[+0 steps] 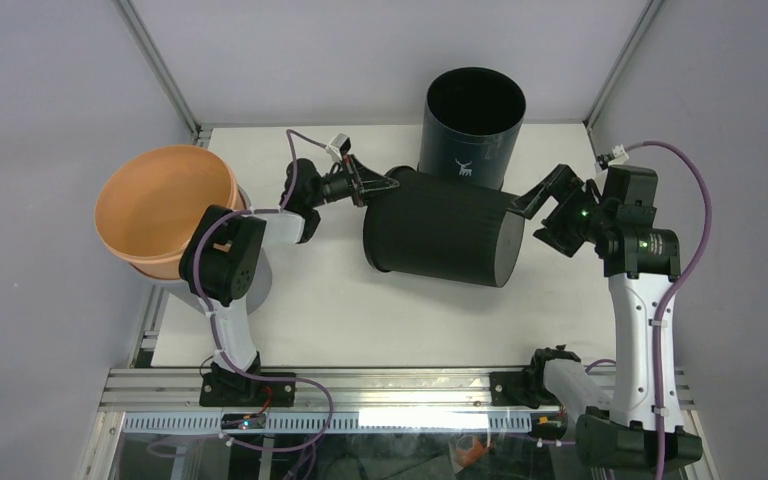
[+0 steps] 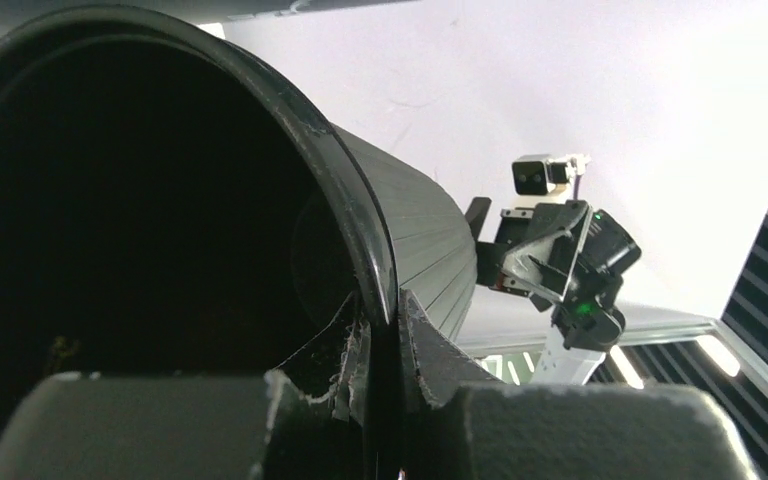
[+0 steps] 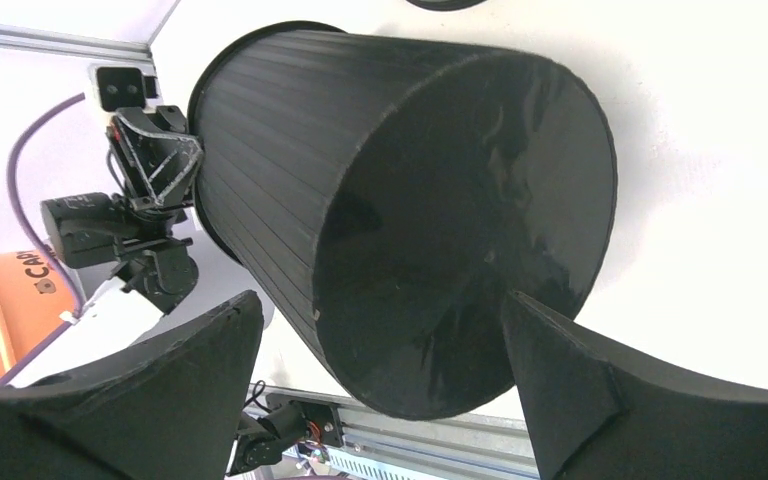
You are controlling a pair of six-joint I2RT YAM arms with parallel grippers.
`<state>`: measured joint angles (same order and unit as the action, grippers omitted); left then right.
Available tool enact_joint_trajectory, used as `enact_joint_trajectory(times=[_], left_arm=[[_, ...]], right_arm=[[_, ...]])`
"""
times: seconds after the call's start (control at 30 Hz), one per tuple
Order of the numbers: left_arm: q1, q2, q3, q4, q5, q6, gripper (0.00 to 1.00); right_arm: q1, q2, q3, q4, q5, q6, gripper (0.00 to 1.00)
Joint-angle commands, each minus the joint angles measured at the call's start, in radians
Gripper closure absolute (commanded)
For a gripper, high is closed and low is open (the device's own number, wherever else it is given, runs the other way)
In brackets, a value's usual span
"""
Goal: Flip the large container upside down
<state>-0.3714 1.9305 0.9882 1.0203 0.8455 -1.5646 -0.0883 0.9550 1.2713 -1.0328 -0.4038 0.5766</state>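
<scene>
The left gripper moves to the left in the top view next, lowers the container's rim onto the tabletop and releases it, because the container's opening faces sideways.
The large black ribbed container [image 1: 440,240] lies on its side in the middle of the table, mouth to the left, flat base to the right. My left gripper [image 1: 392,182] is shut on its rim, one finger inside and one outside; the left wrist view [image 2: 390,310] shows the rim [image 2: 360,210] pinched between the pads. My right gripper [image 1: 532,215] is open just right of the base, not touching it. In the right wrist view [image 3: 378,300] the base [image 3: 460,230] fills the space ahead of the two spread fingers.
A dark upright cylinder with a white deer mark [image 1: 472,125] stands right behind the container. Stacked orange bowls [image 1: 165,205] sit at the left table edge beside the left arm. The metal frame rail [image 1: 400,385] runs along the near edge.
</scene>
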Motion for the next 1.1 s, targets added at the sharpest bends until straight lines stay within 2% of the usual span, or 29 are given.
enact_joint_trajectory(times=[0.0, 0.17, 0.53, 0.8, 0.9, 1.07], left_arm=[[0.021, 0.057, 0.016, -0.391, 0.020, 0.340, 1.00], [0.053, 0.074, 0.032, -0.448, 0.033, 0.400, 1.00], [0.105, 0.065, 0.116, -0.798, 0.007, 0.726, 1.00], [0.143, 0.066, 0.140, -0.875, -0.004, 0.821, 1.00], [0.151, 0.065, 0.169, -0.967, -0.036, 0.897, 1.00], [0.167, 0.085, 0.186, -0.990, -0.029, 0.914, 1.00]], right_arm=[[-0.004, -0.004, -0.011, 0.029, 0.006, -0.021, 0.07], [-0.005, -0.005, -0.025, 0.033, 0.021, -0.020, 0.07], [-0.004, -0.005, -0.074, 0.069, -0.007, -0.013, 0.08], [-0.005, 0.001, -0.097, 0.080, -0.013, -0.013, 0.07], [-0.005, 0.000, -0.147, 0.116, -0.049, 0.005, 0.07], [0.024, -0.015, -0.299, 0.266, -0.153, 0.097, 0.05]])
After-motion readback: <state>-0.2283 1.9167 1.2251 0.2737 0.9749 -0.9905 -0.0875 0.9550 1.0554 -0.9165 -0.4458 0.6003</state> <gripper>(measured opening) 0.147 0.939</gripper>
